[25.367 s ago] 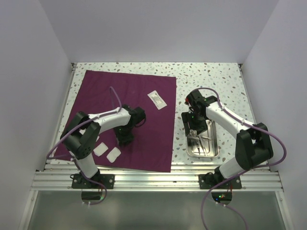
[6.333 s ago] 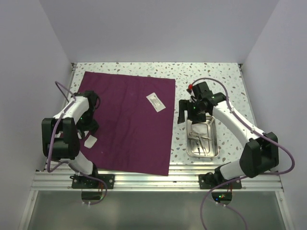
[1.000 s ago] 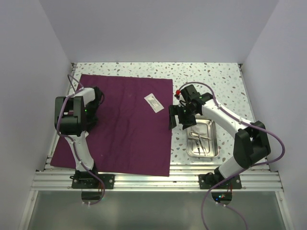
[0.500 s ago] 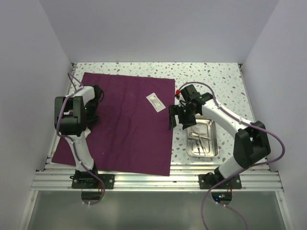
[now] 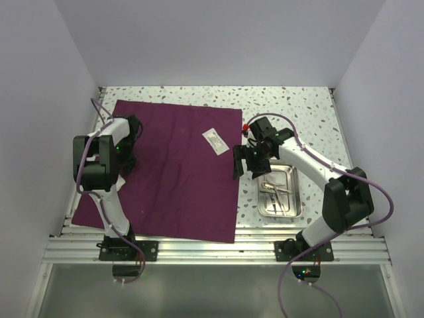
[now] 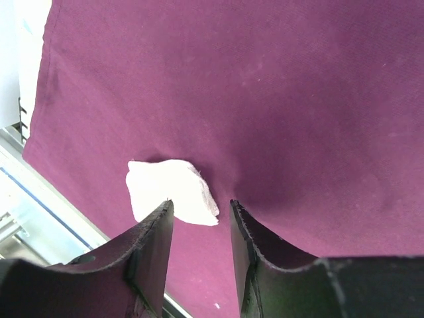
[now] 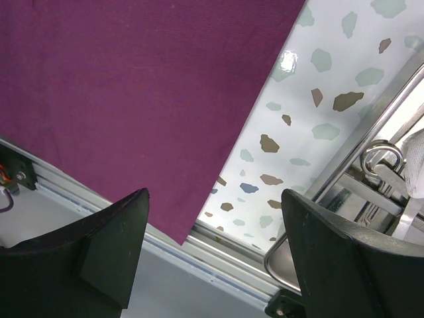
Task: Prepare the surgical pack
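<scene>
I need to lower my left gripper next onto the corner of the white pad (image 5: 123, 181) (image 6: 212, 217) nearest its open fingers, since that corner already points between its fingers.
The maroon cloth (image 5: 179, 179) of the surgical pack lies flat on the table. In the left wrist view a white pad (image 6: 169, 191) rests on the cloth (image 6: 298, 99), just past my left gripper's (image 6: 201, 204) tips. That gripper (image 5: 124, 158) is open and holds nothing; the arm hides the pad from above. A white packet (image 5: 215, 140) lies near the cloth's far right. The steel tray (image 5: 291, 199) with thin instruments (image 5: 275, 192) sits right of the cloth. My right gripper (image 5: 245, 165) hangs open between cloth edge and tray, with nothing between its fingers (image 7: 213, 193).
The right wrist view shows the cloth's near right corner (image 7: 182, 235), speckled table (image 7: 291, 132), the tray's rim (image 7: 278, 255), instrument ring handles (image 7: 377, 159) and a white pad (image 7: 417, 165). An aluminium rail (image 5: 218, 250) runs along the near edge. White walls enclose three sides.
My left gripper's jaws have spread apart over the last second, and the left arm has shifted slightly towards the back. The right arm has stayed put.
</scene>
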Motion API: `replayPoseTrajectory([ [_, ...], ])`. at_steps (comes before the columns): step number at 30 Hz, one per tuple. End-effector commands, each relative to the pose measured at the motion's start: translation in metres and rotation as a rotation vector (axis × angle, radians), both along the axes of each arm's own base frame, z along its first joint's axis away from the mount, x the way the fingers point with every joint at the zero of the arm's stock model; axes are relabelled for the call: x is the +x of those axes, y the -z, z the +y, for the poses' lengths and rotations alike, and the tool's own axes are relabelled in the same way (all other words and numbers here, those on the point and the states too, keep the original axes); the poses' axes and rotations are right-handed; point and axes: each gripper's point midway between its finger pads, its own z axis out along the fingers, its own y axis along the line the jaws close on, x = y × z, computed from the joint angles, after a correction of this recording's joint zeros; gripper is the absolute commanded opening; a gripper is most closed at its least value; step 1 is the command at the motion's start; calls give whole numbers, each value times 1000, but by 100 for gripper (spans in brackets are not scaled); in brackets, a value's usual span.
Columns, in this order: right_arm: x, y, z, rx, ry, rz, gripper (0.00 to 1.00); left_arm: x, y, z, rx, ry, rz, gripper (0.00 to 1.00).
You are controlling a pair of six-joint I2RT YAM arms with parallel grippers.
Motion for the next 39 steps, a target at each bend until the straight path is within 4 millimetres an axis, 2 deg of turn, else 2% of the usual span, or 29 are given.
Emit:
replayPoseTrajectory([
  [1,6,-15,7,42,-18,-48,85,11,0,3,18,-11,-59,43],
  [7,6,-14,8,38,-18,-45,85,7,4,6,30,-11,-35,38],
  [22,8,-13,9,40,-21,-36,85,-10,2,10,56,-28,0,38],
  [30,8,-12,9,37,-20,-32,85,-13,8,9,51,-33,-7,36],
  [32,8,-12,10,38,-20,-34,85,-16,11,10,52,-34,-6,33],
  [39,8,-11,10,39,-20,-29,85,-16,30,10,48,-34,-39,27],
])
